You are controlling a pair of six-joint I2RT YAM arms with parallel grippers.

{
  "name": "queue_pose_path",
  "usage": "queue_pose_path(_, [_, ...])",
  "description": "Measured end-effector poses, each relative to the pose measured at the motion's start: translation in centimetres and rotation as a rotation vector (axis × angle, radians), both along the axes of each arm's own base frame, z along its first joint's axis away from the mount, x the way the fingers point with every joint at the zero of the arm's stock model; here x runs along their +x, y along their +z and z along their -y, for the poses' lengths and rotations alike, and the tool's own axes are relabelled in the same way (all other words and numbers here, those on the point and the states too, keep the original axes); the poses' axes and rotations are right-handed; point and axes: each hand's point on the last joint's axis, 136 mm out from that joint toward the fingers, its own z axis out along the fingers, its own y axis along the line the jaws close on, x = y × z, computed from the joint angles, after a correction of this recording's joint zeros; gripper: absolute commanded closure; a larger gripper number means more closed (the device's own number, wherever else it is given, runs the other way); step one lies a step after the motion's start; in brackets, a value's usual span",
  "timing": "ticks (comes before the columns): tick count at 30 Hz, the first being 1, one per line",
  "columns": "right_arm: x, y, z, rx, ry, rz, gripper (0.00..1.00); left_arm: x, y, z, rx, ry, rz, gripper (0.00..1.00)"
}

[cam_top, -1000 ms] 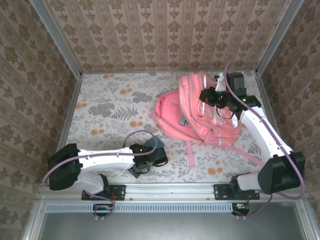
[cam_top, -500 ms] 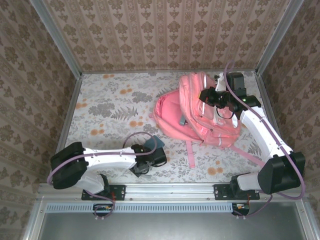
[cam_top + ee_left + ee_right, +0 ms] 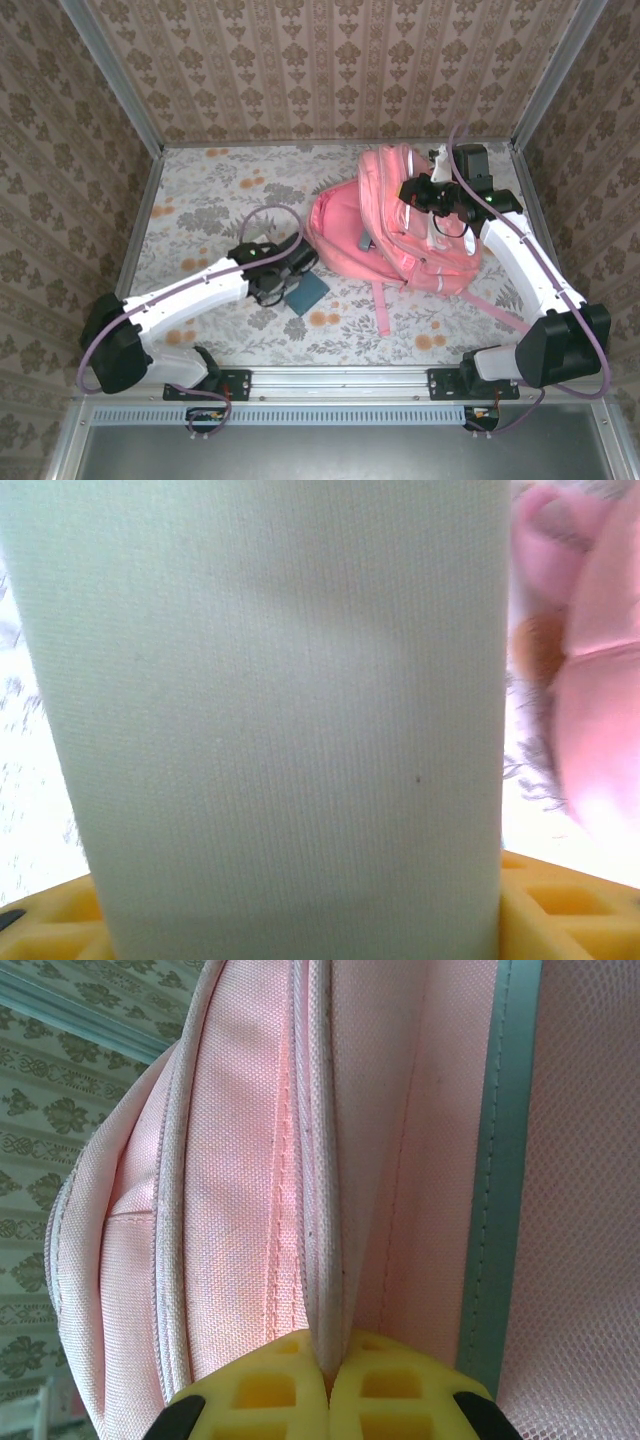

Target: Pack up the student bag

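Observation:
I should move my left gripper outward over the student bag's rim next, then release the pencil case inside the student bag, because the student bag's opening is farther outward than the pencil case [image 3: 306, 290].
The student bag [image 3: 405, 240], large and pink, lies at the back right of the table with its mouth open toward the left. My right gripper [image 3: 426, 196] is shut on a pale fold of the bag's rim [image 3: 322, 1210], and the yellow fingertips [image 3: 270, 1390] meet on it. A pale green pencil case [image 3: 306, 290] sits just left of the bag's mouth, and my left gripper [image 3: 296, 274] is shut on it. In the left wrist view the pencil case [image 3: 280, 710] spans the gap between the yellow fingers [image 3: 560, 910], with the bag [image 3: 600, 700] close on the right.
A floral cloth [image 3: 210, 200] covers the table. Patterned walls and metal posts [image 3: 110, 80] close in three sides. The bag's pink straps [image 3: 381, 310] trail toward the front edge, one running under the right arm [image 3: 520, 255].
My left gripper closed on the pencil case near the front edge, then carried it away from the edge and up to the bag's mouth. The right arm and bag have stayed still.

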Motion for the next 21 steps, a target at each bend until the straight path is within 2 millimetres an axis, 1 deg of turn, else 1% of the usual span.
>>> queue_pose_path(2, [0.0, 0.0, 0.1, 0.0, -0.001, -0.001, 1.0, 1.8, 1.0, 0.7, 0.002, -0.064, 0.018, 0.42])
queue_pose_path(5, [0.0, 0.2, 0.2, -0.001, -0.004, -0.002, 1.0, 4.7, 2.3, 2.7, 0.001, -0.176, 0.047, 0.42])
queue_pose_path(7, [0.0, 0.2, 0.3, -0.001, -0.007, -0.004, 1.0, 6.5, 2.9, 4.7, -0.005, -0.264, 0.062, 0.43])
queue_pose_path(10, [0.0, 0.2, 0.3, -0.001, -0.007, -0.006, 1.0, 8.7, 3.3, 7.9, -0.019, -0.382, 0.075, 0.45])
queue_pose_path(14, [-0.1, 0.3, 0.3, -0.005, -0.006, -0.007, 1.0, 10.8, 2.8, 11.8, -0.046, -0.514, 0.073, 0.46])
queue_pose_path(18, [0.2, 0.5, 0.5, -0.014, -0.003, -0.001, 1.0, 12.3, 1.1, 15.2, -0.06, -0.623, 0.044, 0.46])
queue_pose_path(21, [0.2, 0.3, 0.3, -0.014, 0.008, -0.002, 1.0, 13.1, -0.4, 17.0, -0.063, -0.681, 0.02, 0.46])
